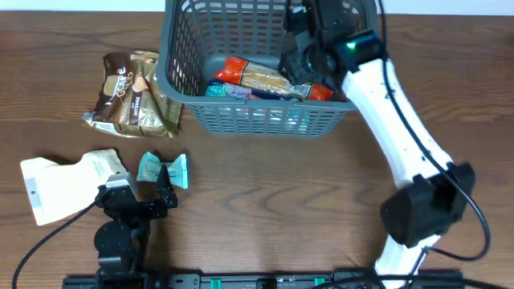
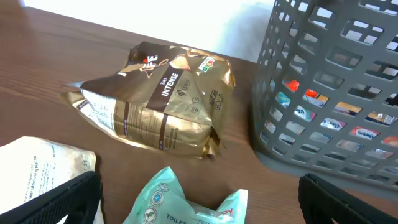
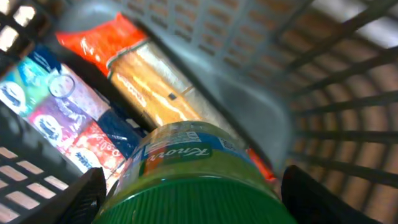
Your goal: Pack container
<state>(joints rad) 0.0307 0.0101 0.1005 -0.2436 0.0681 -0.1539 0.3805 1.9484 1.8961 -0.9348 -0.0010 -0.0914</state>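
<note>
I will next bring the green-lidded Knorr jar (image 3: 186,168) in my right gripper straight down onto the orange pasta packet (image 3: 185,107) and let go, as that packet lies below on the basket's bottom.
The dark grey lattice basket (image 1: 257,120) stands at the back centre; it also shows in the left wrist view (image 2: 323,93) and the right wrist view (image 3: 323,74). My right gripper (image 1: 301,60) is down inside it, shut on a green-lidded Knorr jar (image 3: 186,168). An orange pasta packet (image 1: 257,76) and a colourful packet (image 1: 229,91) lie on the basket floor. My left gripper (image 1: 148,197) is open just in front of a teal tissue packet (image 1: 165,170), which lies between its fingers in the left wrist view (image 2: 186,199).
A brown-and-gold coffee bag (image 1: 132,92) lies left of the basket. A white pouch (image 1: 64,185) lies at the front left beside my left gripper. The right arm reaches over the basket's right front corner.
</note>
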